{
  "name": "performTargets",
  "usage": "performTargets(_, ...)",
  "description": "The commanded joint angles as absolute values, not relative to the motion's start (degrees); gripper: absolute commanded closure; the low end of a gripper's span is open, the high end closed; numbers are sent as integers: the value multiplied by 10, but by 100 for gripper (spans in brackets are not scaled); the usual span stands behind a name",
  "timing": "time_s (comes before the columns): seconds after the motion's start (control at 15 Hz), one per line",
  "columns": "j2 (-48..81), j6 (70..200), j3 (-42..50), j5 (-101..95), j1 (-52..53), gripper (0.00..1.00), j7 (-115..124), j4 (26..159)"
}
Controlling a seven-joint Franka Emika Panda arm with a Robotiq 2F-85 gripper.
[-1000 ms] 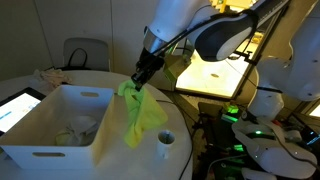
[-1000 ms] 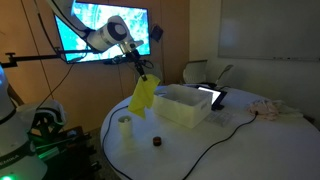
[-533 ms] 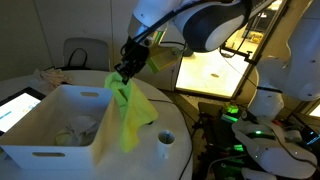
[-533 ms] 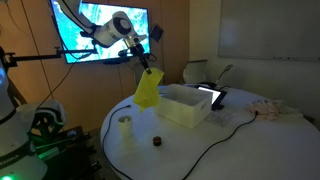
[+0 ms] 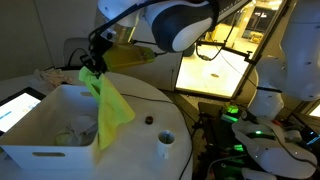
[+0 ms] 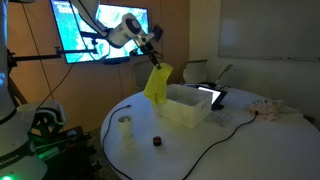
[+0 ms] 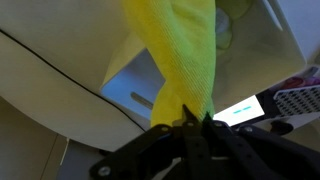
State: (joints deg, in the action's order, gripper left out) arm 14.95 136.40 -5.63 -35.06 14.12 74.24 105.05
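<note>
The white box's open interior (image 5: 66, 116) (image 7: 243, 48) is outward of my gripper, and the cloth hangs over the box's near rim. I will lift the cloth up and outward over there and let go.
My gripper (image 5: 93, 66) is shut on the top edge of a yellow-green cloth (image 5: 108, 106), which hangs down loosely from it. The cloth (image 6: 157, 84) dangles over the near rim of a white open box (image 5: 45, 130) on the round white table (image 6: 200, 150). In the wrist view the black fingers (image 7: 190, 126) pinch the cloth (image 7: 180, 55), and the box's interior shows beyond it. Small pale items lie in the bottom of the box (image 6: 185, 105).
A small white cup (image 5: 166, 141) and a tiny dark object (image 5: 149, 119) stand on the table beside the box. A black cable (image 6: 215, 135), a tablet (image 6: 212, 96) and a crumpled fabric pile (image 6: 268, 110) lie further along. A lit screen (image 6: 95, 30) hangs behind.
The arm has carried the cloth up and sideways, from beside the box's outer wall to over the box's rim. The grip has stayed shut.
</note>
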Motion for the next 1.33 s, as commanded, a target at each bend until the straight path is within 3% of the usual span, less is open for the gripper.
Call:
performTargets(0.0,205,1341,-29,-366,166,98,820,946)
performTargets(0.73,290,1341,47,-412,206,98,1054,803)
performTargets(1.2,326,1322,46,-404,200,98,1052,768)
performTargets(1.27,331,1312,46,-404,200,68,1045,766)
